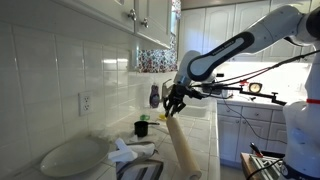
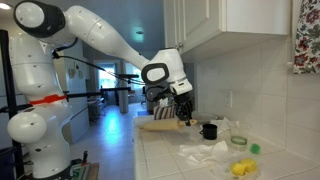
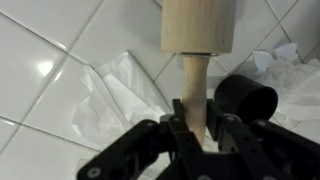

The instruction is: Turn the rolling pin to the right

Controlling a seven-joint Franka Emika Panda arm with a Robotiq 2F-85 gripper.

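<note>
The robot's gripper will next lower the handle from beside the black cup toward the open tiles (image 1: pixel 200 133) (image 3: pixel 78 68), away from the cup, and then open.
The rolling pin (image 1: pixel 183 145) is a thick pale tan wooden cylinder with a thinner handle. In the wrist view its barrel (image 3: pixel 197 24) fills the top and its handle runs down between my fingers. My gripper (image 3: pixel 196 118) is shut on that handle. In both exterior views the gripper (image 1: pixel 172 103) holds one end of the pin, and the pin (image 2: pixel 160 124) lies low over the tiled counter. A small black cup (image 3: pixel 244 100) stands just beside the handle, also visible in the exterior views (image 2: pixel 208 130).
Crumpled white plastic (image 3: pixel 120 85) lies under the pin. A white oval plate (image 1: pixel 70 156) sits near the wall. A yellow thing (image 2: pixel 241 168) and a green thing (image 2: pixel 254 148) lie on the counter (image 2: pixel 165 155). A tiled wall (image 1: pixel 60 70) runs behind.
</note>
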